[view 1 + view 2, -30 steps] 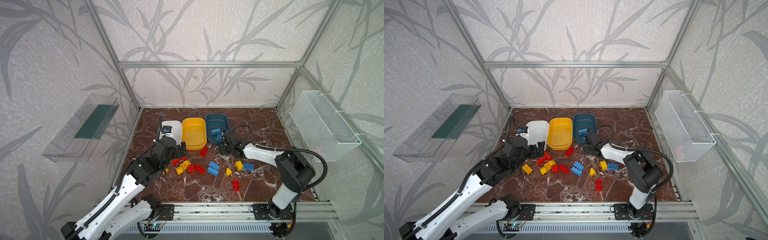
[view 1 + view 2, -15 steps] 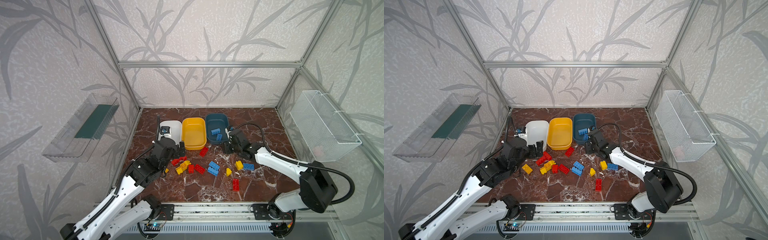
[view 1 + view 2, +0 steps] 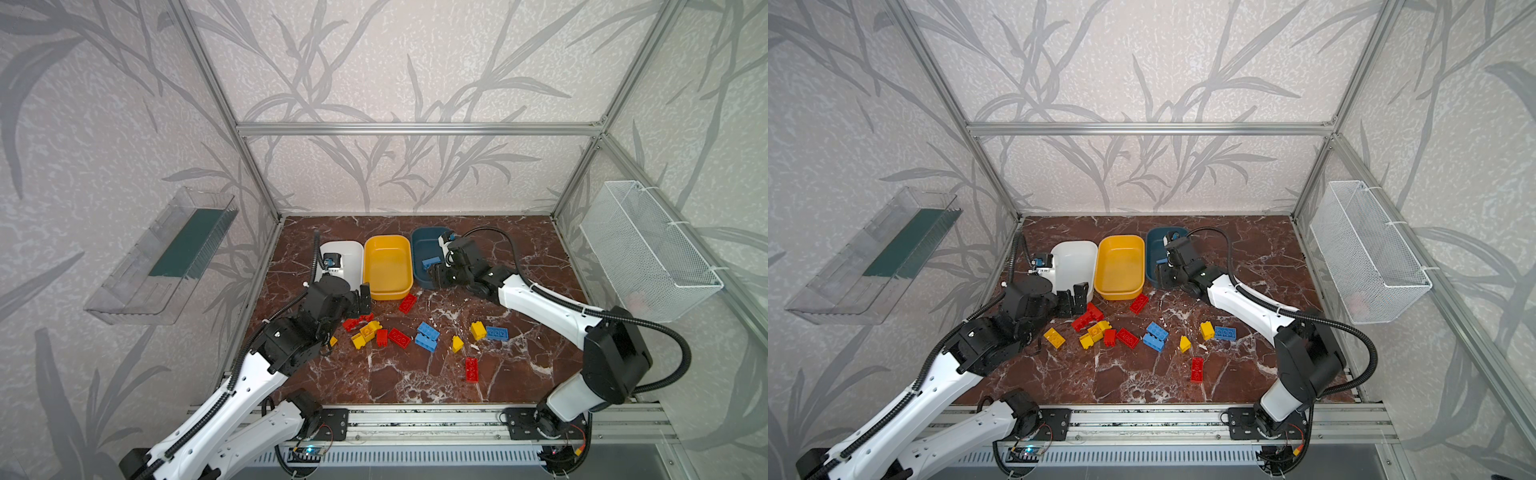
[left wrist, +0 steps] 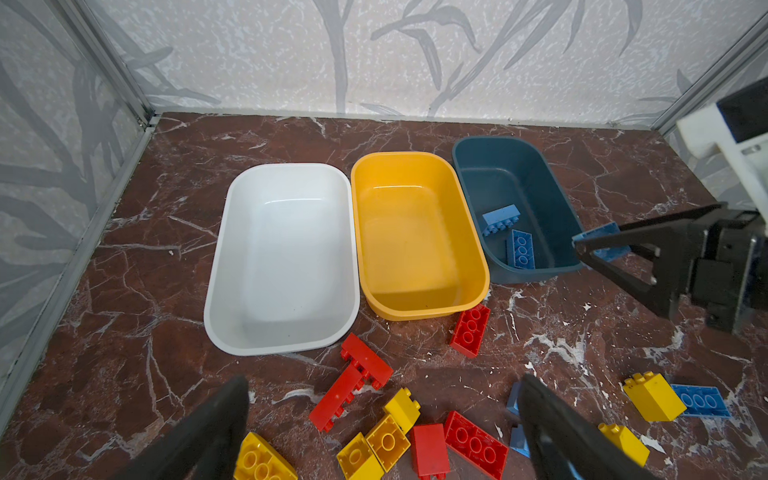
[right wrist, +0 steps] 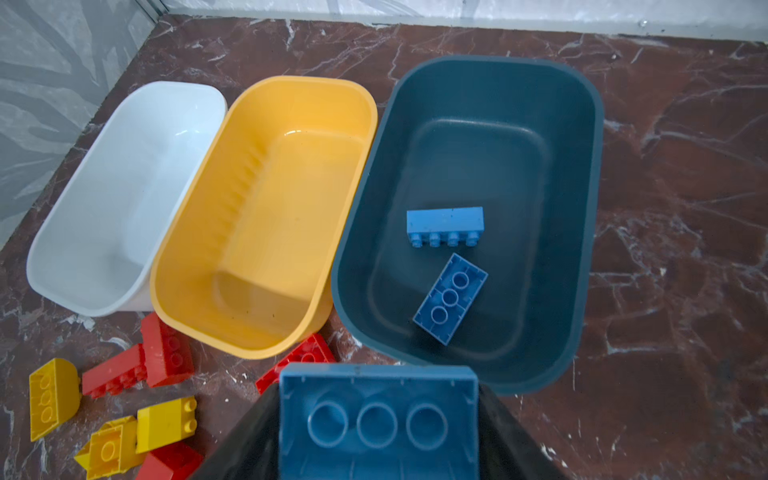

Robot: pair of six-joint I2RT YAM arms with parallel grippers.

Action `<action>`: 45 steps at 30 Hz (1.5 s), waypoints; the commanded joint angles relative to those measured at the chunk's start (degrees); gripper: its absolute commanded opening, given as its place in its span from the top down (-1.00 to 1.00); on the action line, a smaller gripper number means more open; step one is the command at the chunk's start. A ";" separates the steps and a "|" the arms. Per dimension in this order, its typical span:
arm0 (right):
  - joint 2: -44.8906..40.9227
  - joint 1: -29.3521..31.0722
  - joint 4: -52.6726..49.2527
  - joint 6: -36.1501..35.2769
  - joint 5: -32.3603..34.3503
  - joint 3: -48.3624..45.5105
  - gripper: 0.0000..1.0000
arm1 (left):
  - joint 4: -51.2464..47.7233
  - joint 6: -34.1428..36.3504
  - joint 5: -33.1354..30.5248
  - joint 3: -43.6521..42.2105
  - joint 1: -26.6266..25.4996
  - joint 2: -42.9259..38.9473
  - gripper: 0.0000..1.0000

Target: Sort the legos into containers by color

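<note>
My right gripper should move outward over the bottom of the teal tub, which is outward of it and below. It should let go of the blue lego there, where blue ones lie.
Three containers stand in a row: a white tub [image 4: 282, 257], a yellow tub [image 4: 415, 232] and a dark teal tub [image 5: 490, 124]. The white and yellow tubs are empty. Two blue legos [image 5: 444, 226] [image 5: 451, 297] lie in the teal one. My right gripper [image 5: 378, 415] [image 3: 438, 276] is shut on a blue lego [image 5: 378, 419], underside up, at the teal tub's near rim. My left gripper [image 4: 382, 415] [image 3: 361, 299] hangs open, holding nothing, over a cluster of red and yellow legos [image 4: 374, 415] in front of the white tub.
Loose legos dot the marble floor: red [image 3: 407, 302], a blue pair [image 3: 427, 336], yellow [image 3: 478, 330], blue [image 3: 496, 333], yellow [image 3: 457, 344], red [image 3: 471, 369]. A wire mesh basket [image 3: 648, 253] hangs on the right wall, a clear tray [image 3: 166, 257] on the left.
My right gripper, still holding the blue lego, has shifted left and back to the teal tub's near rim, and its elbow has swung. The left arm has stayed put.
</note>
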 commanded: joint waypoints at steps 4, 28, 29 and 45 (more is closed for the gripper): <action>7.61 -3.19 -2.05 -0.33 -1.95 7.25 -0.09 | -0.75 0.94 1.85 0.42 0.14 0.55 -0.98; 13.94 -6.12 -4.03 -0.30 -4.02 13.70 -0.73 | -2.05 2.79 6.36 1.83 0.14 4.61 -0.98; 13.22 -6.10 -3.87 -0.22 -4.11 13.24 -0.73 | -1.94 3.02 7.08 1.83 0.09 4.70 -0.98; -8.74 -9.11 5.61 5.33 -6.28 -12.77 -0.74 | -3.52 3.40 16.63 5.96 -7.99 16.09 -0.98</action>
